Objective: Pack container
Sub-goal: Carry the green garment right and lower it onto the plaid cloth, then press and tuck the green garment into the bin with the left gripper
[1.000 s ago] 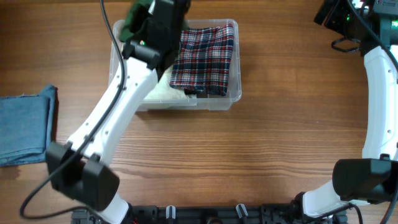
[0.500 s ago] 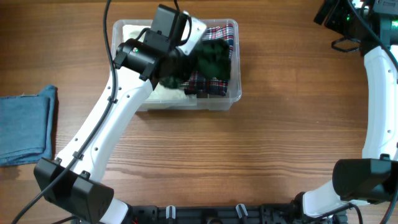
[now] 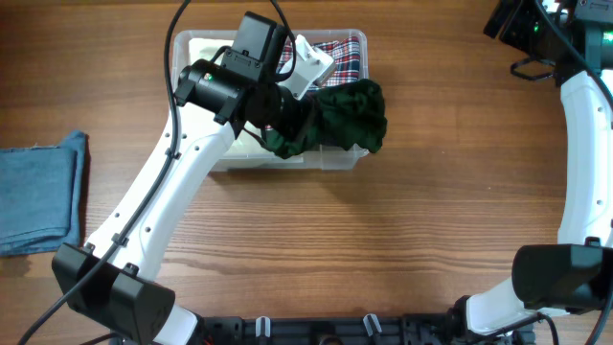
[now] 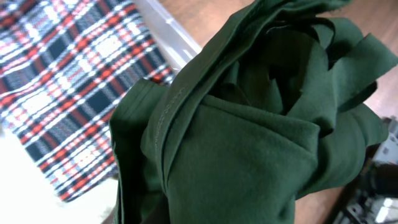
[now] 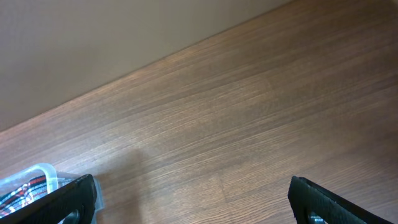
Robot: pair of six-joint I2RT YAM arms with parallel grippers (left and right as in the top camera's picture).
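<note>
I should next lower my left gripper into the container's near part beside the plaid cloth and release the green cloth, since that spot is below the gripper.
The clear container stands at the back middle of the table. Inside lie a plaid cloth on the right and a white cloth on the left. My left gripper hovers over the container's front right, shut on a dark green cloth that bunches over the right front rim. The left wrist view is mostly filled by that green cloth, which hides the fingers, with the plaid cloth behind. At the far right my right gripper stands open over bare wood.
A folded blue denim piece lies at the table's left edge. In the right wrist view the container's corner shows at the lower left. The right arm runs along the right side.
My left arm swung the green cloth from the container's back left corner across to its right front. The cloth now hangs over the plaid cloth and the rim. The right arm stayed still.
</note>
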